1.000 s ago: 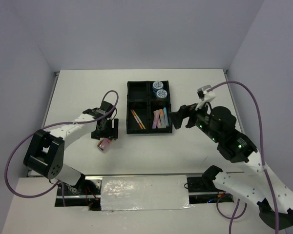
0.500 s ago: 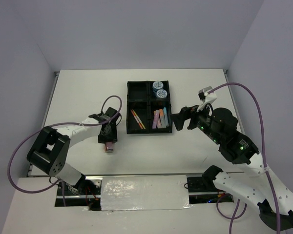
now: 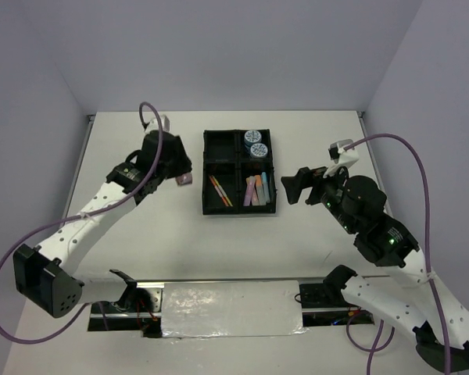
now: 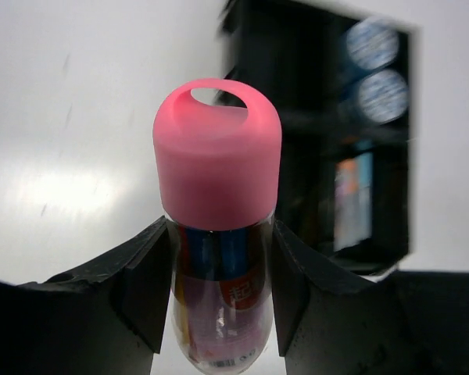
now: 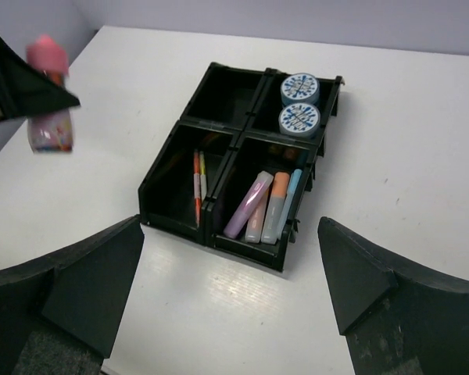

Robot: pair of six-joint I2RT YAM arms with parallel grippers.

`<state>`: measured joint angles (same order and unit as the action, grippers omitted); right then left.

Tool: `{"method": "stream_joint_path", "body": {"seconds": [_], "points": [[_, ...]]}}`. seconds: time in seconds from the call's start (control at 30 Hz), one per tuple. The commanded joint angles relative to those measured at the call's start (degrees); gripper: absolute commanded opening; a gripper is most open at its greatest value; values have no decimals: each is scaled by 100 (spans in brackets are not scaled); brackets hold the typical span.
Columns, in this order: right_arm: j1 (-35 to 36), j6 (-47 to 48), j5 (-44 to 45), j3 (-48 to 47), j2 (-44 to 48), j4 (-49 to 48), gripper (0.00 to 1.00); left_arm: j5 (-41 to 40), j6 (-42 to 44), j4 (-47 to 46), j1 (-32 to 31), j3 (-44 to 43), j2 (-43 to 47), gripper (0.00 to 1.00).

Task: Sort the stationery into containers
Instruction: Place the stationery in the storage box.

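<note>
I will move my left gripper outward and over the far section of the black tray beside the round blue tubs, because that section is empty. I will lower the pink tube [image 4: 217,234] into it and let go.
My left gripper [image 3: 177,176] is shut on the pink tube [image 4: 217,234], holding it above the table just left of the black tray [image 3: 205,173]. The tube also shows in the top view [image 3: 184,179] and the right wrist view [image 5: 50,98]. The tray's far right compartment holds two round blue-white tubs. The near right one holds pastel markers [image 3: 257,189]. The near left one holds thin orange pens [image 3: 220,191]. The far left compartment [image 3: 221,145] looks empty. My right gripper [image 3: 294,187] is open and empty, right of the tray.
The white table [image 3: 141,234] ends at grey walls on the left, back and right. A strip of silver tape [image 3: 230,308] lies along the near edge between the arm bases. The right arm's purple cable [image 3: 410,168] loops over the right side.
My left gripper took the pink tube off the table at the near left, lifted it and carried it up and right, close to the tray's left edge. My right gripper drew slightly right.
</note>
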<state>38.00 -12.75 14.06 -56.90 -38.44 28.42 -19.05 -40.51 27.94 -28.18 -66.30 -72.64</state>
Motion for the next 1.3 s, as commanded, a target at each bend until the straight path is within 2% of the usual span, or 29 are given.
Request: {"method": "stream_joint_path", "body": {"seconds": [0.0, 0.17, 0.3, 0.67, 0.9, 0.97, 1.1, 1.27], "points": [[15, -52, 386, -216, 204, -65, 100, 454, 727, -1315, -38, -568, 206, 0], [15, -25, 527, -321, 179, 119, 100, 1534, 1598, -3149, -38, -673, -91, 0], [23, -17, 536, -304, 108, 190, 100, 2036, 1818, -3960, -38, -928, -819, 0], [6, -96, 185, -58, -6, 5, 100, 1720, 2381, -5552, 58, -1684, -2745, 0], [-3, -96, -167, 57, -243, -66, 100, 1861, 2240, -5466, 384, -2641, -4159, 0], [14, -122, -202, 57, -252, -39, 100, 1800, 2302, -5405, 384, -2888, -4363, 0], [23, -122, -387, 188, -86, -196, 100, 1545, 2250, -5317, 401, -3099, -4873, 8], [15, -70, -457, 232, -103, -188, 100, 1255, 1969, -5141, 393, -3249, -5216, 6]]}}
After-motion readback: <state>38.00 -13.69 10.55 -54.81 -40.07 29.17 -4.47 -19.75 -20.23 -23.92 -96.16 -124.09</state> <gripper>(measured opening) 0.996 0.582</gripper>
